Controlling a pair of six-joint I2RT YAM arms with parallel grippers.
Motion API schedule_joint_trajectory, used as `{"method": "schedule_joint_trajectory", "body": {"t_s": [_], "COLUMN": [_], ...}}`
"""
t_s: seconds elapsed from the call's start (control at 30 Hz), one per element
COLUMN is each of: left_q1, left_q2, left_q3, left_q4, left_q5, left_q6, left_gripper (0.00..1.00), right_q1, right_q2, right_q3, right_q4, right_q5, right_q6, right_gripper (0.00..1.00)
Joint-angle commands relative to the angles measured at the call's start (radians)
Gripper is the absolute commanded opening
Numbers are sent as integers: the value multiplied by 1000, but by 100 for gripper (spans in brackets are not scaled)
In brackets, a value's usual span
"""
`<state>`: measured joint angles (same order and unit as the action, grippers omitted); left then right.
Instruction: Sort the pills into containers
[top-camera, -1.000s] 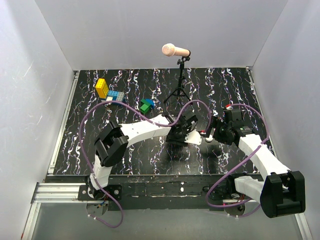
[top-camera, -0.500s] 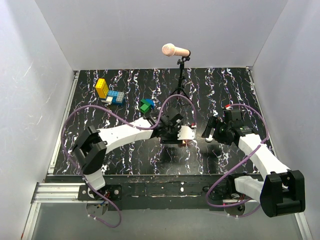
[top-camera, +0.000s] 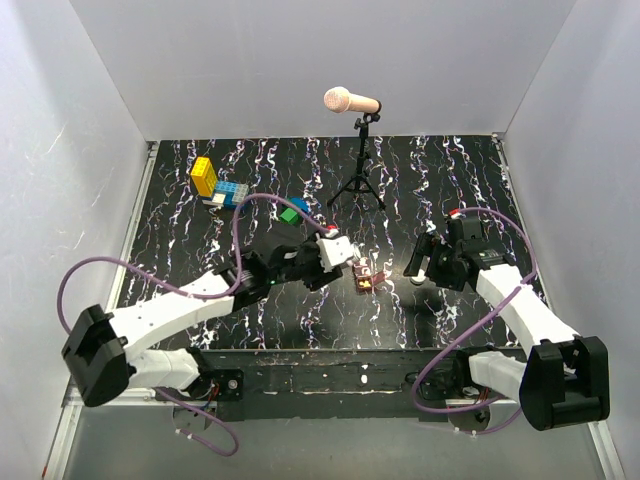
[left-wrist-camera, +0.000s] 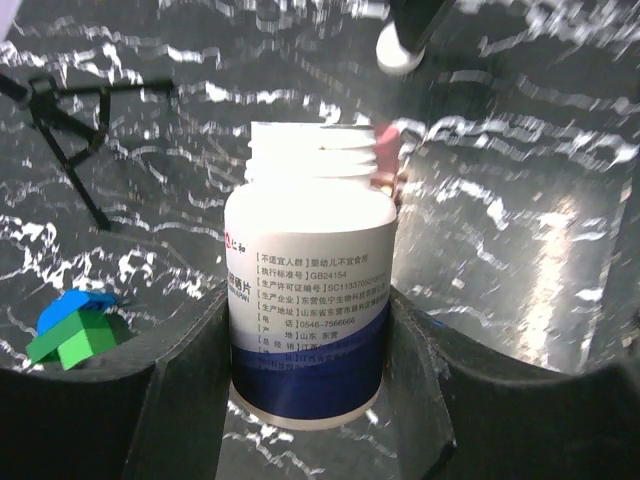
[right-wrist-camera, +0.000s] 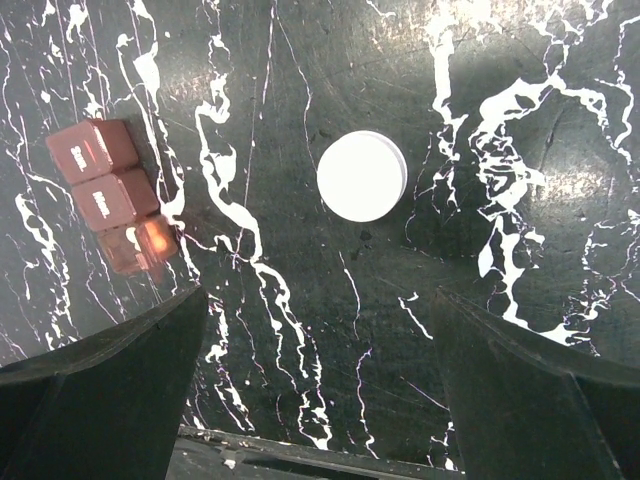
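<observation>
To get its fingers around the rim of the white cap, my right gripper needs to lower onto the cap first.
My left gripper (top-camera: 328, 256) is shut on a white pill bottle (top-camera: 338, 250) with a blue band and no cap, seen close in the left wrist view (left-wrist-camera: 308, 290) between my fingers (left-wrist-camera: 190, 370). Its open mouth points toward the reddish-brown pill box (top-camera: 366, 277), which lies just right of it. The box partly shows behind the bottle (left-wrist-camera: 391, 150). The right wrist view shows the box's lid segments (right-wrist-camera: 105, 190), one end glowing orange. The white cap (right-wrist-camera: 361, 176) lies flat on the table (top-camera: 415, 279). My right gripper (right-wrist-camera: 320, 385) is open and empty, hovering above the cap (top-camera: 432, 262).
A microphone on a black tripod (top-camera: 358, 180) stands at the back centre. Yellow (top-camera: 204, 175) and blue (top-camera: 230, 193) toy blocks sit at the back left, and a green-and-blue block (top-camera: 293, 210) lies behind my left gripper. White walls enclose the black marbled table (top-camera: 480, 190).
My left arm has swung back to the left with the bottle, moving off the pill box, which now shows uncovered. The right arm has barely moved.
</observation>
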<state>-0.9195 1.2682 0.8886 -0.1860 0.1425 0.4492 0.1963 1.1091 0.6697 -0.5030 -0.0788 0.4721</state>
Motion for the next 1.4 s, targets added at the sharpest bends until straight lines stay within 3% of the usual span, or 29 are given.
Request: {"method": "schedule_joint_trajectory", "body": {"t_s": [0.0,0.23,0.57,0.73,1.07,1.37], "left_q1": [13,39,79,79,79,79], "left_q2": [-127,-260,-291,-285,-291,-319], "left_q3": [-89,-267,-424,-392,-370,-378], "left_q4": [314,687,1129,1067,1007,974], "left_q5": [124,252,259,284,302,296], "left_q6": [-203,-435,-728,-707,-685,-681], "left_gripper": [0,0,0,0,0,0], "right_q1": [-6,-5,6,15,26,26], "right_q2": [21,72,165,250,438,517], "right_q3": [67,117,205,258,318,329], "right_q4": [-22,-49,-104,-149,-187,-166], "right_q5": [11,31,73,128,102,93], "right_q6": [-10,-10,-26,-29,-30,-29], "right_gripper": [98,98,98,96,73,65]}}
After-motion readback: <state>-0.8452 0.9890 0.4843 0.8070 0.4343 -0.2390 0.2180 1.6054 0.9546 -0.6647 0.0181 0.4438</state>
